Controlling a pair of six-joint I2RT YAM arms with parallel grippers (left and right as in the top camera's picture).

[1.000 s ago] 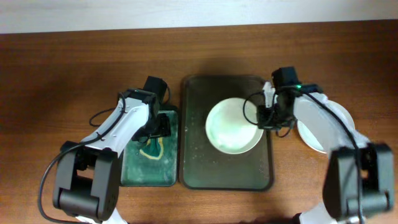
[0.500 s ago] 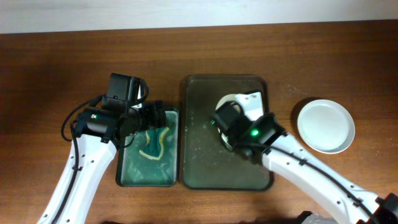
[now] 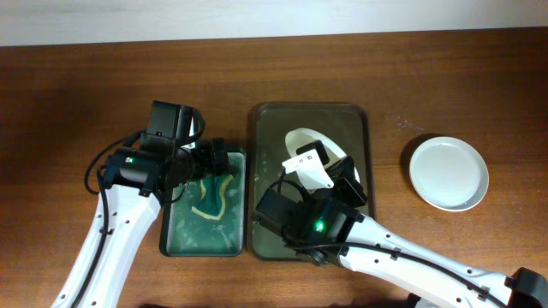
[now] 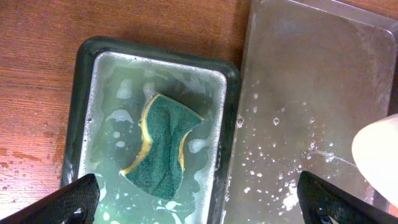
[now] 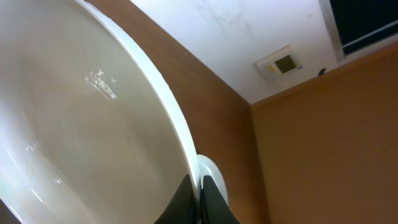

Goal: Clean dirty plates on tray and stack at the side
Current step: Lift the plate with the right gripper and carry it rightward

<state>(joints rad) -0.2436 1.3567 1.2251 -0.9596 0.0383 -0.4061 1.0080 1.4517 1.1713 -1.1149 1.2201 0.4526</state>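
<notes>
The clean plate (image 3: pixel 448 174) (image 5: pixel 212 175) starts the side stack. My right gripper will carry its plate to the right in the overhead view, then level it and lower it onto that clean plate.
A white plate (image 3: pixel 301 139) is held tilted on edge above the dark tray (image 3: pixel 267 214). My right gripper (image 3: pixel 341 171) is shut on its rim; in the right wrist view the fingers (image 5: pixel 200 196) pinch the plate's edge (image 5: pixel 74 124). My left gripper (image 3: pixel 214 159) hovers open and empty over the green basin (image 3: pixel 168 241) of soapy water. A green and yellow sponge (image 3: pixel 212 197) lies in the basin. In the left wrist view the sponge (image 4: pixel 163 146) lies ahead of the open fingers (image 4: pixel 199 208), and the plate's edge (image 4: pixel 379 155) shows at the right.
A clean white plate (image 3: pixel 448 174) sits on the wooden table right of the tray; its edge also shows behind the held plate in the right wrist view (image 5: pixel 214 175). The tray's floor (image 4: pixel 311 74) is wet with suds. The basin's rim (image 4: pixel 78 93) adjoins the tray.
The right arm has swung over the tray's front, and the plate has risen from lying flat to standing tilted on edge. The left arm rose above the basin, then held still.
</notes>
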